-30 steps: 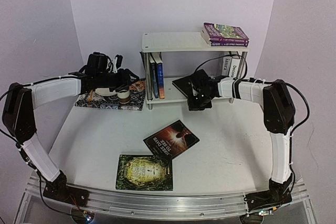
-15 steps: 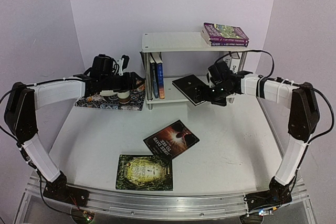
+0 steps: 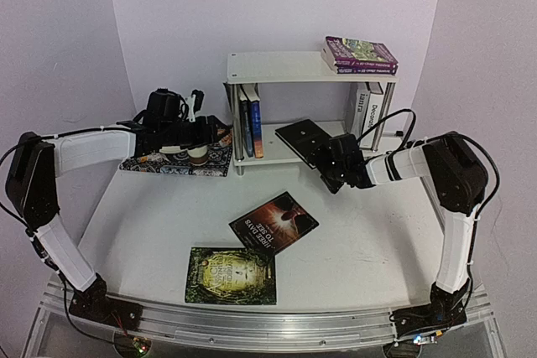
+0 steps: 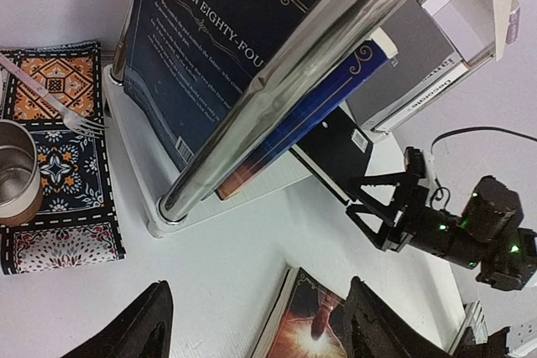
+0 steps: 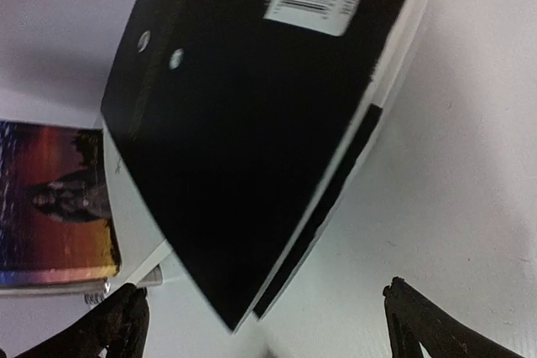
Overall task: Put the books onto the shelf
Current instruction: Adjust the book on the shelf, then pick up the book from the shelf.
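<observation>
The black book's jutting corner (image 5: 239, 308) lies just ahead of my right gripper, still clear of its open fingers, so I need to ease them around it and close.
The white shelf (image 3: 285, 66) stands at the back of the table. Its lower tier holds upright dark blue books (image 3: 249, 120) (image 4: 210, 48), a flat black book (image 3: 302, 140) (image 5: 252, 123) jutting over the front edge, and pale books (image 3: 367, 106). Two purple books (image 3: 359, 54) lie on top. An orange-covered book (image 3: 273, 222) (image 4: 315, 333) and a green book (image 3: 232, 276) lie on the table. My right gripper (image 3: 329, 159) (image 5: 268, 333) is open just before the black book's corner, apart from it. My left gripper (image 3: 201, 119) (image 4: 256, 333) hangs open and empty left of the shelf.
A patterned mat (image 3: 176, 161) (image 4: 50, 165) with a metal cup (image 4: 15, 175) and a fork (image 4: 50, 98) lies left of the shelf, under my left arm. A chrome shelf leg (image 4: 294, 81) crosses the left wrist view close by.
My right gripper has opened and let go of the black book, which now rests on the lower tier. The right arm has drawn back toward the table. The left jaws have spread slightly.
</observation>
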